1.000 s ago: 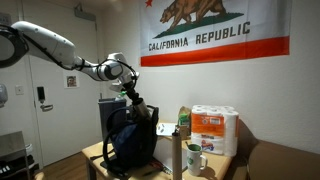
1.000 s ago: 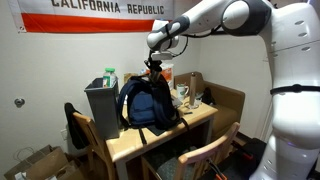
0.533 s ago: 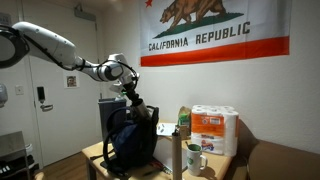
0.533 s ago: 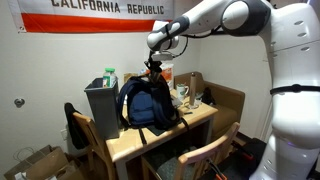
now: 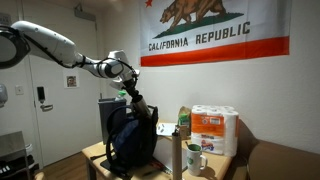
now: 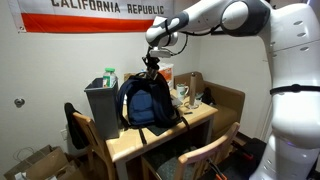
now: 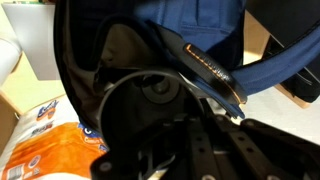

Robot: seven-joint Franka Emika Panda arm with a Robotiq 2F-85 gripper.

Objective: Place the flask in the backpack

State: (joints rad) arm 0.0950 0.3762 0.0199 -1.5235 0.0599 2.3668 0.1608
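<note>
I will lower the dark flask into the backpack's open top (image 6: 148, 77) (image 7: 122, 48) with my gripper next and let go of it there, because the flask still shows above the backpack's rim.
The backpack (image 5: 130, 140) is dark navy and stands upright on the table; it also shows in an exterior view (image 6: 150, 105). My gripper (image 5: 134, 98) hangs right over its open top, as an exterior view (image 6: 152, 66) also shows. In the wrist view I look down into the open backpack (image 7: 215, 35). The flask's (image 7: 158, 90) round dark top sits close between my dark fingers (image 7: 185, 135). The gripper seems shut on the flask, whose body is partly hidden inside the bag.
A tan tall cylinder (image 5: 178, 155), a white mug (image 5: 196, 158) and a paper-towel pack (image 5: 213, 130) stand beside the backpack. A grey bin (image 6: 102, 105) is behind it. Wooden chairs (image 6: 205, 155) surround the table (image 6: 130, 145).
The wrist has shifted very slightly over the backpack. Nothing else has visibly moved.
</note>
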